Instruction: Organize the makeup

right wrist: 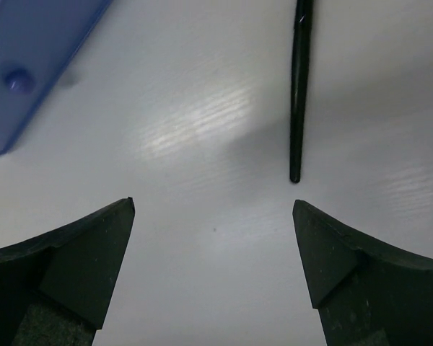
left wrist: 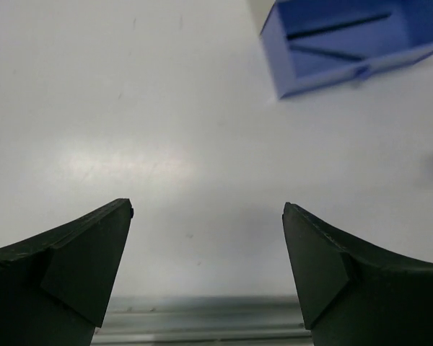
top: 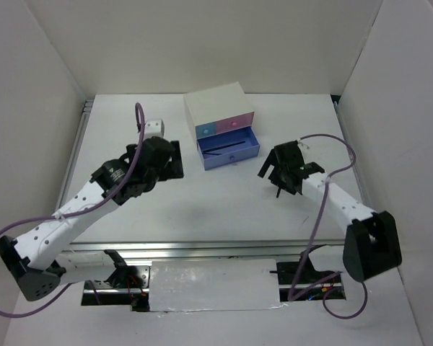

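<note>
My right gripper should go down and shift onto the black stick's body (top: 278, 192) (right wrist: 299, 97), because this is below its open fingers, toward the right in the wrist view.
The blue drawer (top: 229, 150) of the white box (top: 216, 108) is pulled out, and two thin black makeup sticks (left wrist: 338, 27) lie inside it. Another thin black stick (right wrist: 297, 86) lies on the white table, just ahead of the right finger of my right gripper (right wrist: 213, 205). That gripper is open and holds nothing. My left gripper (left wrist: 208, 209) is open too, over bare table to the left of the drawer (left wrist: 353, 43), with nothing between its jaws. In the top view, the left gripper (top: 172, 162) and the right gripper (top: 274, 167) flank the drawer.
A blue and a pink drawer (top: 234, 124) in the box are closed. White walls enclose the table on three sides. A metal rail (left wrist: 202, 317) shows behind the left jaws. The open drawer's knob (right wrist: 14, 79) is at the right wrist view's upper left.
</note>
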You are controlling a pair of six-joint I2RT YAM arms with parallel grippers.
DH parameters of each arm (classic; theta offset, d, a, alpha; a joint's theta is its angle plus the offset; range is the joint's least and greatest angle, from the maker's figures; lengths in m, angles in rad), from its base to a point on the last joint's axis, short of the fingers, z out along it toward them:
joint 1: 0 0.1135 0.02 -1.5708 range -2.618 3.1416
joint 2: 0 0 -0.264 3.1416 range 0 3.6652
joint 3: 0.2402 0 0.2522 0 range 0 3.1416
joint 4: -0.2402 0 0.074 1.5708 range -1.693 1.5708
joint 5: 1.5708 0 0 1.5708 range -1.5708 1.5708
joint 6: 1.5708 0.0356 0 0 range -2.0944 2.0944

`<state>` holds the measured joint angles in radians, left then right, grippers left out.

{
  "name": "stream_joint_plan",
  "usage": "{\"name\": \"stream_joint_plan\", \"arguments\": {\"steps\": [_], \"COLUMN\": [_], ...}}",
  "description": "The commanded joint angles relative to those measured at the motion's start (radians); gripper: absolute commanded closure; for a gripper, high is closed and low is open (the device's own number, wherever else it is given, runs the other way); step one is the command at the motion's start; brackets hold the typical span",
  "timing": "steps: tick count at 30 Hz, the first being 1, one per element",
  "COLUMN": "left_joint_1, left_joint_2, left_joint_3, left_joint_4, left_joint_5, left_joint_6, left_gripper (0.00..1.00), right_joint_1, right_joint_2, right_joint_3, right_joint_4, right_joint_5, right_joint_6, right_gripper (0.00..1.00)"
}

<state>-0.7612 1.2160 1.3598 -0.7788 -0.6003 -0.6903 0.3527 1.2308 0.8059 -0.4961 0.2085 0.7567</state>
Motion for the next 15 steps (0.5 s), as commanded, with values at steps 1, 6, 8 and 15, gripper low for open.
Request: {"name": "stream_joint_plan", "arguments": {"steps": [1,6,8,15], "left_joint_1": [-0.003,-0.004,-0.003,0.0], "left_joint_2": [-0.097,-0.235,-0.315,-0.383], "left_joint_3": [-0.137,-0.218,-0.277,-0.294], "left_joint_4": [-0.172,-0.275,-0.231,-0.166], "left_joint_5": [0.01,-0.029,-0.009,0.007], "left_joint_6": [-0.097,-0.04,0.011,0.035], "left_gripper": [0.01,0.01,0.01,0.0], "right_joint_1": [-0.114,-0.176,-0.201,-0.271], "right_joint_2": [0.143,0.298,0.332,0.473], "right_joint_3": [0.114,0.202,0.231,0.285], "right_joint_4": [-0.003,0.007,0.004,-0.007], "right_joint_5": [0.056,0.029,0.008,-0.11], "right_joint_6": [-0.031,-0.079,-0.095,-0.131], "right_gripper": [0.02,0.03,0.04,0.1]}}
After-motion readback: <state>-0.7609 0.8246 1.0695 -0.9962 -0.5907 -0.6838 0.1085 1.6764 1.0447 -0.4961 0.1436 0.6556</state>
